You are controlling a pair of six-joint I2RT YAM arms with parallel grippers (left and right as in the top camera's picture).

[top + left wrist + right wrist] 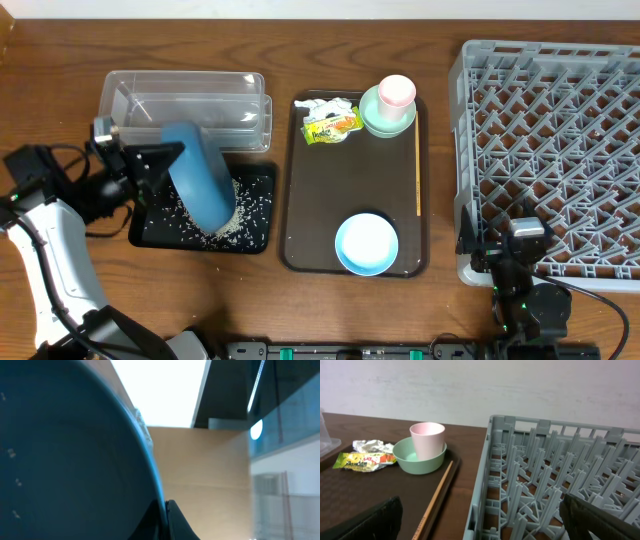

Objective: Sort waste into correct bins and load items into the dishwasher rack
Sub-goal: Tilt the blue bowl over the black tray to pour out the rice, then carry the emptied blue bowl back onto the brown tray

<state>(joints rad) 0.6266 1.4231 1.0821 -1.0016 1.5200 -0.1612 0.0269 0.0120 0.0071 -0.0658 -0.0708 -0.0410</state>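
I will next swing my left gripper toward the serving tray, turn the bowl upright and lower it to let it go on the serving tray's middle (338, 174), because that part of the serving tray is empty.
My left gripper (163, 160) is shut on the rim of the large dark-blue bowl (200, 180), which is tipped steeply over the shallow black tray (150, 232). White rice (238, 212) lies scattered in that tray under the bowl's mouth. In the left wrist view the bowl (70, 450) fills the left side, its rim pinched in the gripper (165, 512). On the brown serving tray (300, 200) lie a crumpled piece of silver foil (320, 105) and a yellow wrapper (332, 127). The pink cup (397, 91) stands in the mint bowl (385, 120). My right gripper (503, 245) is open and empty at the grey rack's (560, 140) front-left corner.
The clear container (185, 100) stands behind the black tray. A light-blue bowl (366, 243) sits at the serving tray's near end. A wooden chopstick (418, 170) lies along its right edge. The rack's wall (485, 485) is straight ahead of the right gripper (480, 510).
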